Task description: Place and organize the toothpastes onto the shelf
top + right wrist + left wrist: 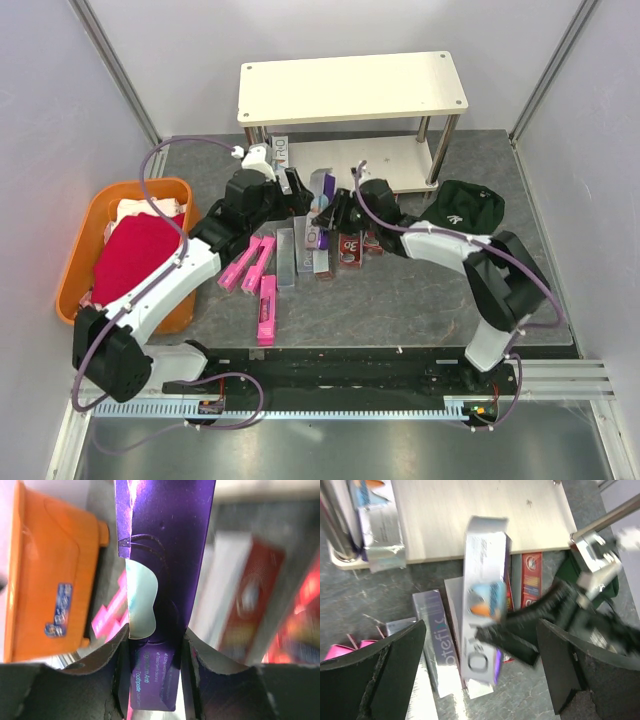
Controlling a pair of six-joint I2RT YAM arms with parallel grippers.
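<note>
My right gripper carries the purple-and-white box outward over the shelf's front edge next. It then sets it on the shelf's lower board, empty beside the printed box.
My right gripper [335, 208] is shut on a purple-and-white toothpaste box [160, 580], which hangs tilted above the pile in front of the shelf [350, 88]. In the left wrist view that same box [482, 605] shows between my left gripper's wide-open jaws [480, 680], which touch nothing. The left gripper [288, 192] hovers just left of the box. On the mat lie three pink boxes [258, 268], silver-grey ones [286, 257] and a red "3D" box [348, 245]. One printed box [380, 530] lies on the lower board [470, 515].
An orange basket [75, 290] with a red cloth [135, 255] stands at the left. A dark green cap [470, 205] lies right of the shelf legs. Chrome legs [448, 150] bound the lower board.
</note>
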